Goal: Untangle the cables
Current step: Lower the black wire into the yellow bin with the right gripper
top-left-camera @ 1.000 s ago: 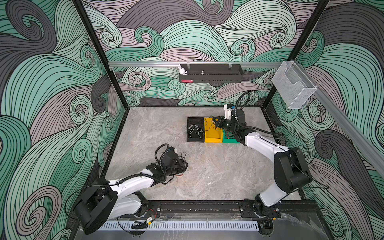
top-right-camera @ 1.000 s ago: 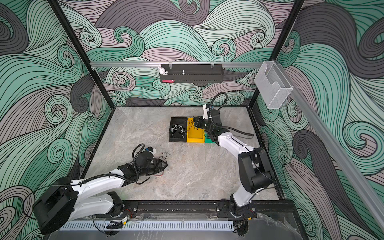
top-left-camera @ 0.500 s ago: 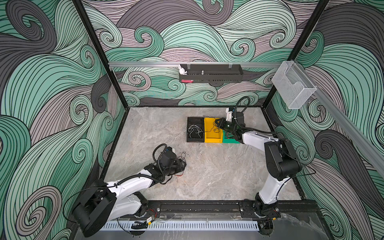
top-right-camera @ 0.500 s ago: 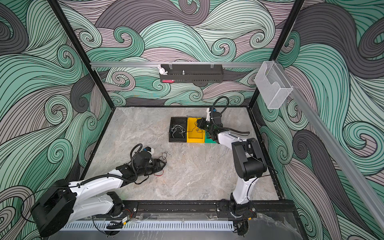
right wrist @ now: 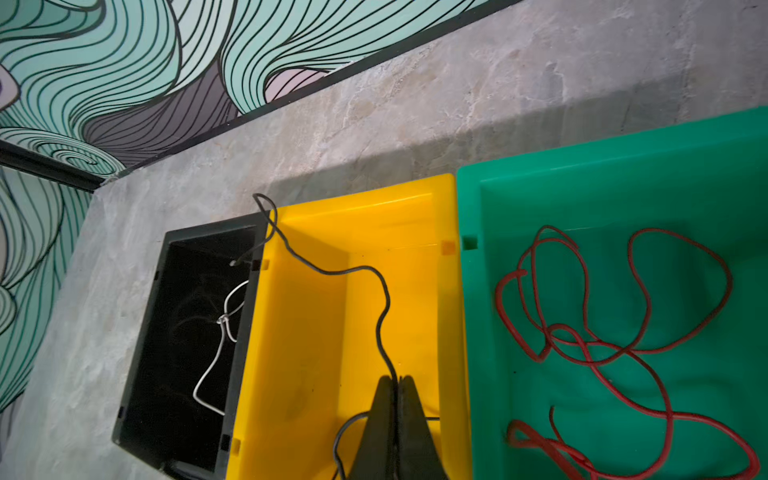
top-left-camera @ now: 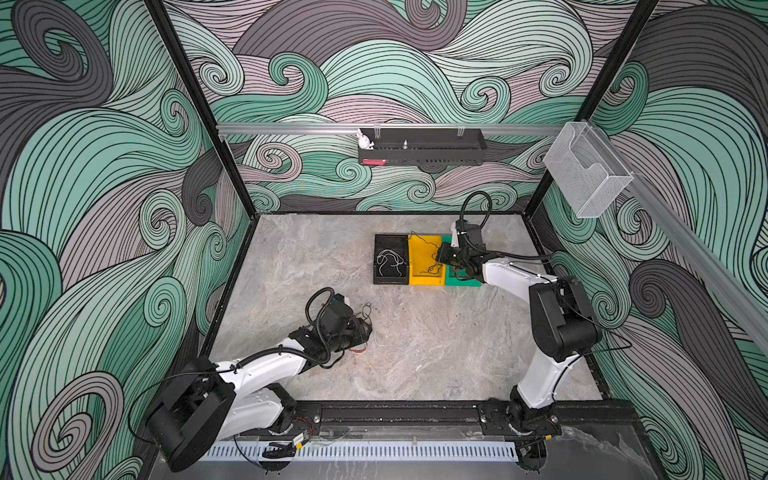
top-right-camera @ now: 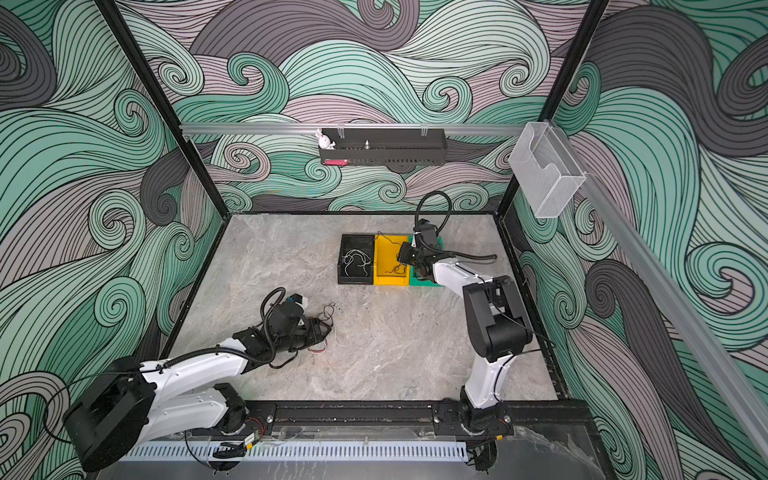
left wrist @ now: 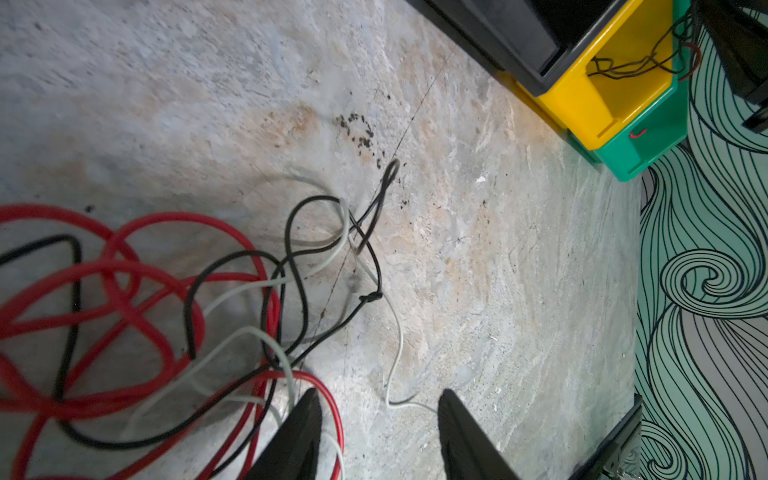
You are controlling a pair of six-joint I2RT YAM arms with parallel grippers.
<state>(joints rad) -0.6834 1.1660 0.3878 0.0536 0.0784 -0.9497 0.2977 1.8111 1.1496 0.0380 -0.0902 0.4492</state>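
Observation:
The yellow bin's middle (top-left-camera: 425,257) (right wrist: 366,336) is toward the black bin from my right gripper. I will next move my right gripper sideways over the yellow bin's middle and let go of the black cable.
A tangle of red cables (left wrist: 124,270), black cables (left wrist: 291,266) and a white cable (left wrist: 399,332) lies on the stone tabletop. My left gripper (left wrist: 379,392) stands open just above its edge, and the white cable's end runs between the fingers untouched. In both top views the left gripper (top-left-camera: 365,328) (top-right-camera: 322,328) covers most of the tangle. My right gripper (right wrist: 397,378) is shut on a black cable (right wrist: 382,307) over the yellow bin (right wrist: 316,353). This cable trails over the bin's far corner. In a top view the right gripper (top-left-camera: 442,259) sits at the yellow and green bins' border.
Three bins stand side by side at the back. The black bin (right wrist: 141,332) holds a white cable (right wrist: 216,361). The green bin (right wrist: 582,187) holds loose red cables (right wrist: 582,340). Dark crumbs (left wrist: 357,129) dot the table between the tangle and the bins.
The right arm's elbow has swung inward and up, while its gripper stays shut on the black cable over the bins. The left arm has hardly moved.

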